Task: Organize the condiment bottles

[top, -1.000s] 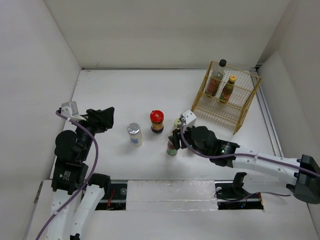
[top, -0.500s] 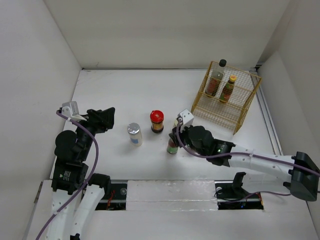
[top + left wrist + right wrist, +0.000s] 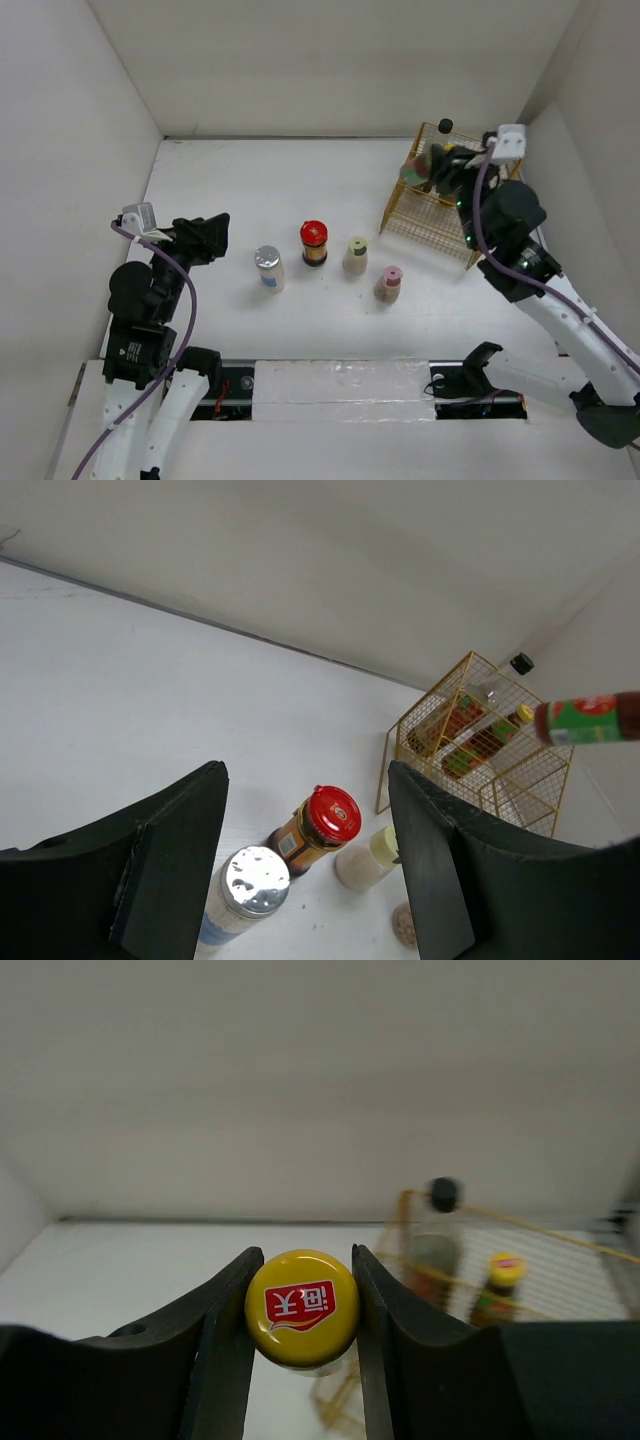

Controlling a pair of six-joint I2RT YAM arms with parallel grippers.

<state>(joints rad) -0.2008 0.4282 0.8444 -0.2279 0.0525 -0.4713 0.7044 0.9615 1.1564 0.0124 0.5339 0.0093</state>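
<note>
My right gripper moves to its right in the top view over the basket's empty end next, then lowers and releases, since that end lies below and that way.
My right gripper (image 3: 428,168) is shut on a yellow-capped bottle (image 3: 302,1306) with a red and green label (image 3: 590,718), held in the air at the near-left top of the gold wire basket (image 3: 447,218). Inside the basket stand a tall clear bottle with a black cap (image 3: 441,1228) and a second yellow-capped bottle (image 3: 500,1286). On the table stand a silver-capped shaker (image 3: 267,268), a red-capped jar (image 3: 314,242), a pale-green-capped bottle (image 3: 356,253) and a pink-capped bottle (image 3: 389,284). My left gripper (image 3: 208,240) is open and empty, left of the shaker.
White walls close in the table at the back and on both sides. The basket (image 3: 470,730) stands at the back right near the right wall. The four loose bottles form a rough row across the middle of the table.
My right gripper has lifted the yellow-capped bottle off the table beside the pale-green-capped bottle and carried it up and right to the basket. The pink-capped bottle now shows. The left arm has not moved.
</note>
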